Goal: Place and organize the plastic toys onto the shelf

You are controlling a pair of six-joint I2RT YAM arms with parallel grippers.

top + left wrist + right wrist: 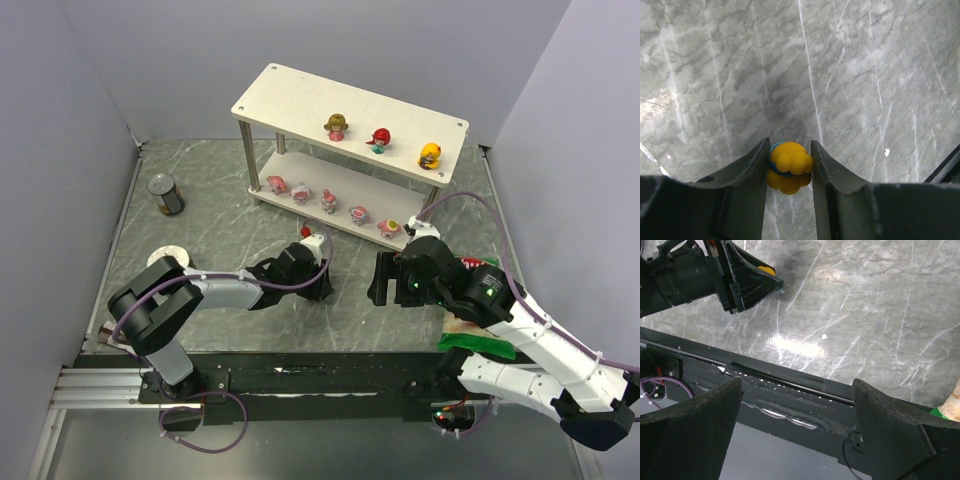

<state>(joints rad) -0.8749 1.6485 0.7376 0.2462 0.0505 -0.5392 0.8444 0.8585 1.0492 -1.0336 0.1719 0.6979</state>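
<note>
My left gripper rises up and outward onto the bare part of the shelf's top board beside the brown-pink toy next and releases the yellow-blue toy (788, 162) there.
The shelf (300, 95) stands at the back. Its top board holds a brown-pink toy (336, 126), a red toy (378, 139) and an orange-yellow toy (431, 154). Several pink-and-white toys (329, 200) stand in a row on the lower board. My left gripper (322, 284) hovers low over the marble table in front of the shelf. In the left wrist view this gripper (789, 150) is shut on the yellow-blue toy (788, 162). My right gripper (385, 282) is beside it to the right. In the right wrist view it (797, 385) is open and empty.
A metal can (166, 195) stands at the left, and a round cream-white object (168, 259) is by the left arm. A green chips bag (480, 345) lies under the right arm. The black rail (790, 385) runs along the table's near edge.
</note>
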